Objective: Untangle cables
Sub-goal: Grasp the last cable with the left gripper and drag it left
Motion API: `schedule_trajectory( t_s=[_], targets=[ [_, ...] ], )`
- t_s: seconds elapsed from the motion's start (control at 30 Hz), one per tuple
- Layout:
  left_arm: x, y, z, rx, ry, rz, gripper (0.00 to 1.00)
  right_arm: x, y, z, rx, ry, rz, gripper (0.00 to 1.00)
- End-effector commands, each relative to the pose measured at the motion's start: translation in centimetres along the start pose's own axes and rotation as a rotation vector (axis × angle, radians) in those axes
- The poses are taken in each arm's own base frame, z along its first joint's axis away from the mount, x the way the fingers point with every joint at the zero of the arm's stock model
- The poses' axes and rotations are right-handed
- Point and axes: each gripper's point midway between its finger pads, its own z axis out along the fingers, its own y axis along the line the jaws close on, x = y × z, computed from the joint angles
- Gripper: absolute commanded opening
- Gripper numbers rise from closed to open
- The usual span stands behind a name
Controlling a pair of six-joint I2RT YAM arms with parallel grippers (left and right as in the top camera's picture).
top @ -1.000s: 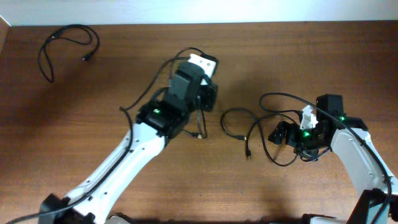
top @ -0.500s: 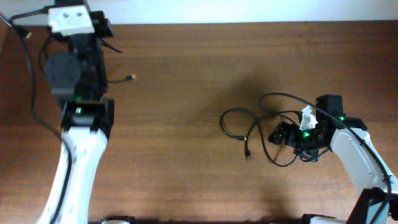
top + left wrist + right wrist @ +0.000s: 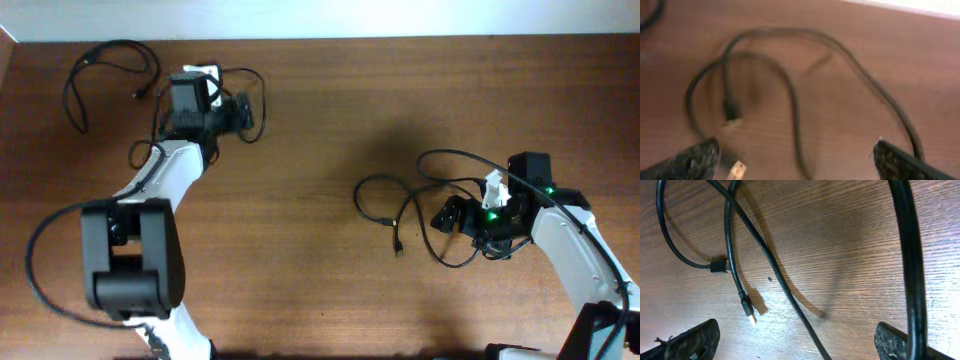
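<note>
The cable by my right gripper crosses itself, so next I will swing my left gripper back and to the right in the overhead view, then down onto the parts of that cable.
Three thin black cables lie apart on the wooden table. One coil rests at the far back left. A second loop lies just ahead of my left gripper; the left wrist view shows this loop flat on the wood with a gold-tipped plug beside the left finger, and the left gripper open and holding nothing. Further cable spreads at centre right. My right gripper is open over it, with one strand passing between the fingers of the right gripper.
The table's back edge and a white wall run just behind the left gripper. Small plug ends lie loose near the right gripper. A thicker-looking black cord runs past its right finger.
My left arm swung from the table's centre to the back left with a cable, then opened; that cable now lies loose there. The right arm has not moved.
</note>
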Motion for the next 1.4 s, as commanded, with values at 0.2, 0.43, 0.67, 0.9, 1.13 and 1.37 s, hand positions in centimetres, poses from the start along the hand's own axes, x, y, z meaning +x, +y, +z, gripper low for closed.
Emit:
schedule_trajectory(
  t_s=[0.2, 0.43, 0.67, 0.9, 1.13, 1.37],
  targets=[
    [-2.8, -11.7, -22.8, 0.542, 0.121, 0.003, 0.99, -0.1, 0.1, -0.1, 0.007, -0.004, -0.007, 0.99],
    [7.4, -16.2, -25.8, 0.598, 0.539, 0.025, 0.99, -0.1, 0.1, -0.1, 0.006, -0.007, -0.007, 0.98],
    [8.5, -18.8, -26.3, 0.587, 0.568, 0.037, 0.99, -4.0, 3.2, -9.9, -0.053, -0.106, -0.062, 0.84],
    [9.3, -26.5, -22.4, 0.488, 0.346, 0.33, 0.99, 0.7, 5.6, -21.6, -0.018, -0.371, -0.115, 0.85],
    [21.9, -37.4, -13.7, 0.582, 0.395, 0.51, 0.99, 8.1, 5.1, -26.1, 0.065, -0.598, -0.172, 0.98],
    [23.4, -36.9, -7.9, 0.273, 0.212, 0.346, 0.99, 11.0, 4.8, -25.6, 0.064, -0.556, -0.159, 0.99]
  ],
)
